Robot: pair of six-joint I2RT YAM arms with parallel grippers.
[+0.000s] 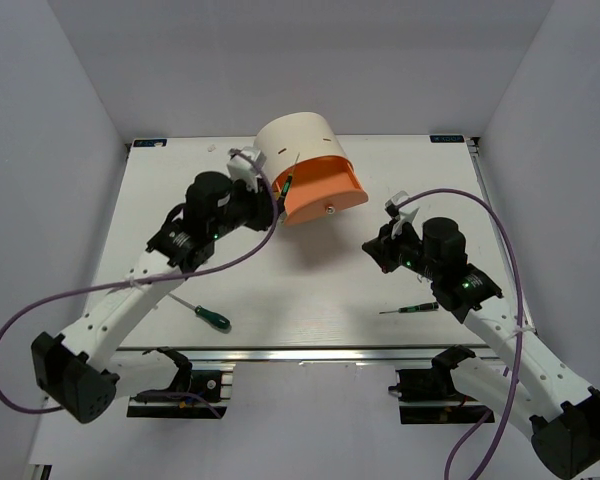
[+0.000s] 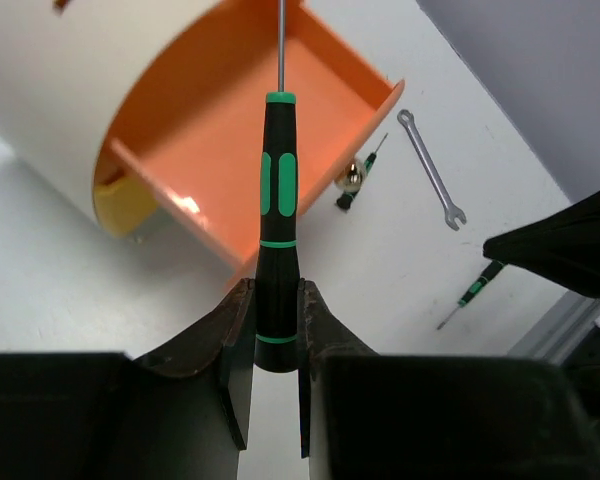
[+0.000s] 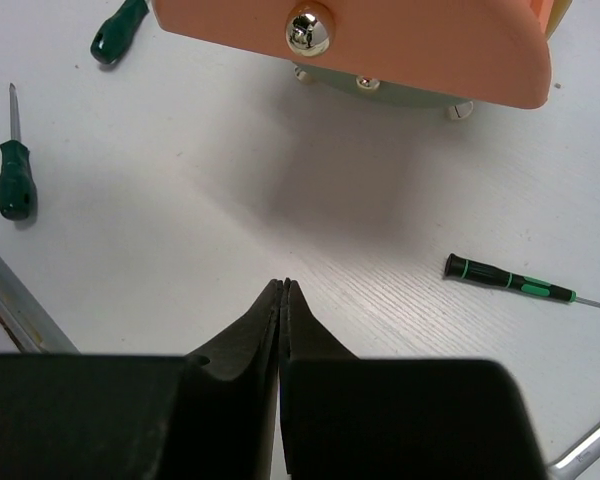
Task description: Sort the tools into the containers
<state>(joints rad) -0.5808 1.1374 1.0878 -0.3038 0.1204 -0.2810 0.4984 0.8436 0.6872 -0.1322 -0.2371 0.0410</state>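
The left gripper shifts to the right in the top view next, over the orange drawer's bottom, to release the screwdriver, since the screwdriver's handle overhangs the drawer's edge.
My left gripper (image 2: 275,290) (image 1: 276,195) is shut on a thin black-and-green screwdriver (image 2: 278,190). It holds the tool over the open orange drawer (image 2: 280,110) (image 1: 325,188) of the cream cabinet (image 1: 295,135), with the shaft pointing into the drawer. My right gripper (image 3: 283,285) (image 1: 372,248) is shut and empty, low over the table in front of the drawer's silver knob (image 3: 309,30). A silver spanner (image 2: 432,170) and two thin screwdrivers (image 2: 360,178) (image 2: 472,290) lie on the table. One thin screwdriver (image 3: 510,280) lies to the right of my right gripper.
The grey-green drawer (image 3: 400,95) shows below the orange one, and a bit of the yellow drawer (image 2: 125,200) shows behind it. A green-handled screwdriver (image 1: 208,315) (image 3: 15,175) lies near the front left edge. Another green handle (image 3: 120,28) lies by the cabinet. A thin screwdriver (image 1: 412,308) lies by the right arm.
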